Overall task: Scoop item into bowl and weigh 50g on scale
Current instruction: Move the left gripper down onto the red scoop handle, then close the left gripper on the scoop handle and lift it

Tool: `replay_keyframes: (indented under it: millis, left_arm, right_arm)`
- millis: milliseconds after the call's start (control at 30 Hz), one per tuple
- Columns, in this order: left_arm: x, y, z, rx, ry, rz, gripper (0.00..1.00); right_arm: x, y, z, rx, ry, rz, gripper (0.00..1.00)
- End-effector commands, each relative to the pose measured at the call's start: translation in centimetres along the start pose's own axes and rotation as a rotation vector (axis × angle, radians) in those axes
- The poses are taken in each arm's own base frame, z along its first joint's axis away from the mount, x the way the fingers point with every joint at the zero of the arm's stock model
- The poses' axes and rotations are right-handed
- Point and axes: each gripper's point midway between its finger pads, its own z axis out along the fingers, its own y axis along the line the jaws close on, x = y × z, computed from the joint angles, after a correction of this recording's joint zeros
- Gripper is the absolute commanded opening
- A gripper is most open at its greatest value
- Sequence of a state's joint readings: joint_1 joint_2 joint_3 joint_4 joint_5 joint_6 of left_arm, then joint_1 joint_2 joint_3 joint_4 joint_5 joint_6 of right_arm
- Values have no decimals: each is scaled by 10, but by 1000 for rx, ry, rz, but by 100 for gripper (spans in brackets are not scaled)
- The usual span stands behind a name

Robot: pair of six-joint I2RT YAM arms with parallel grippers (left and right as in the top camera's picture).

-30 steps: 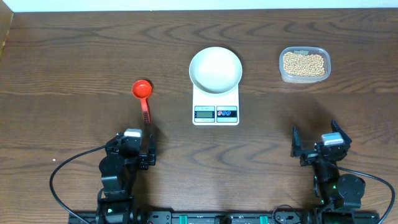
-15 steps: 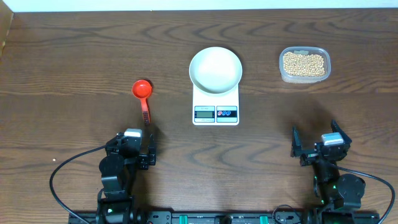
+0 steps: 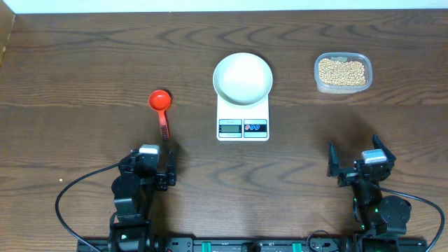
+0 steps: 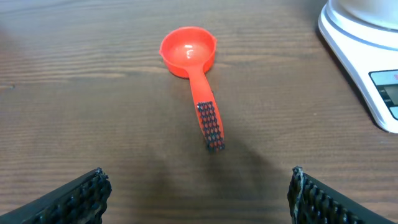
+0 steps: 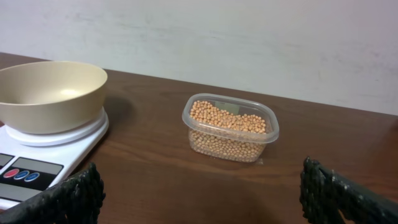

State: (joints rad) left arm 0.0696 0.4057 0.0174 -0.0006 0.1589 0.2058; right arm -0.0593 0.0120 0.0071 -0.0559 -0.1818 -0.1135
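Observation:
My left gripper needs to reach outward and lower its fingers astride the rim of the scoop's upward-open cup, on the side away from the scale, since the cup lies outward and below.
The white bowl (image 3: 242,78) stands empty on the white scale (image 3: 243,125) at the table's middle; both show in the right wrist view, the bowl (image 5: 50,94) on the scale (image 5: 37,165). The tan beans (image 3: 342,71) fill a clear plastic tub (image 3: 319,84) at the back right, also in the right wrist view (image 5: 229,120). A red scoop (image 3: 160,102) lies left of the scale, handle toward me, also in the left wrist view (image 4: 188,53). My left gripper (image 3: 148,171) is open and empty, just short of the scoop's handle. My right gripper (image 3: 357,166) is open and empty, well short of the tub.
The scale's corner shows at the right edge of the left wrist view (image 4: 364,59). A pale wall (image 5: 249,37) rises behind the table's far edge. Black cables run along the front edge by both arm bases.

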Motion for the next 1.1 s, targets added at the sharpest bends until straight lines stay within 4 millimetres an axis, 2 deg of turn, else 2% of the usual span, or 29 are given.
replay_keyframes:
  millis: [0,267,533,667,900,1067]
  left_arm:
    - [-16,1,-2,7,-16,-18,93]
    - [-48,5,0,21,83,-73,93]
    - [-111,15,15,37,209,-88,93]
    - [-137,15,32,89,333,-111,93]
    - [-151,15,60,187,578,-199,93]
    - [-151,20,80,197,626,-218,93]
  right_arm:
    - [1,1,0,-1,2,4,99]
    - [1,1,0,-1,2,4,99]
    - [1,1,0,-1,2,4,99]
    - [1,1,0,-1,2,4,99]
    - [1,1,0,-1,2,4,99]
    - [1,1,0,0,2,4,99]
